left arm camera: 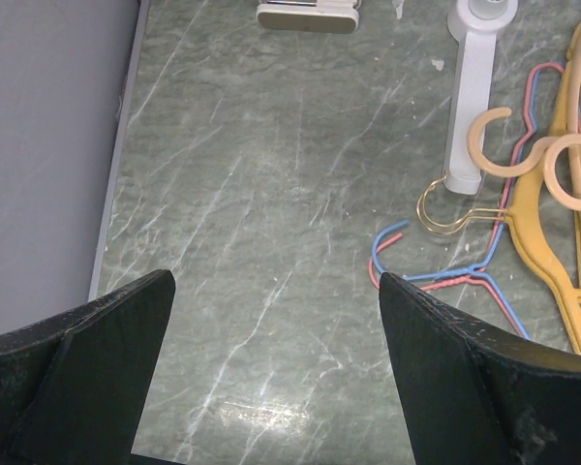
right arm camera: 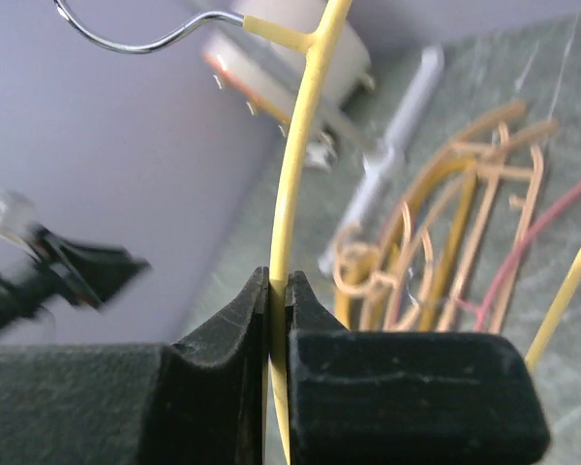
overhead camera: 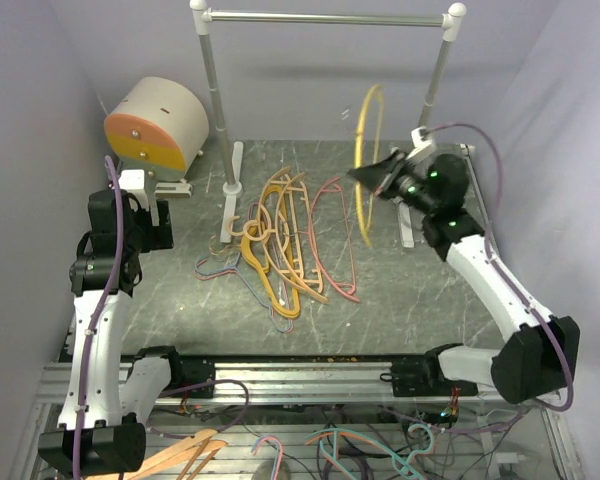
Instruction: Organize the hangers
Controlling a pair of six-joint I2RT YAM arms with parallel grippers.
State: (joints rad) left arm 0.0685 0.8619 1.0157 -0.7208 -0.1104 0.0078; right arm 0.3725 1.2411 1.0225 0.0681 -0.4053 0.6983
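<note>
My right gripper will next lift the yellow hanger (overhead camera: 366,150) outward to the bar's bare end (overhead camera: 430,21) by the nearer post, where the hanger's open hook can hang, then release it.
My right gripper (overhead camera: 368,176) is shut on a thin yellow hanger (overhead camera: 366,150) and holds it upright in the air, below the rail and near its right post. In the right wrist view the jaws (right arm camera: 278,283) pinch the yellow bar (right arm camera: 298,145); its metal hook (right arm camera: 140,41) points up and left. A pile of yellow, peach, pink, red and blue hangers (overhead camera: 280,245) lies mid-table. My left gripper (overhead camera: 145,205) is open and empty over bare table, left of the pile. Its wrist view (left arm camera: 276,291) shows blue and red wire hangers (left arm camera: 436,278) and a thick yellow one (left arm camera: 547,232).
The white-and-metal clothes rail (overhead camera: 325,17) stands at the back; its left post's white foot (left arm camera: 468,107) touches the pile. A cream and orange drum (overhead camera: 160,125) sits at the back left. More hangers (overhead camera: 185,455) lie below the table's front edge.
</note>
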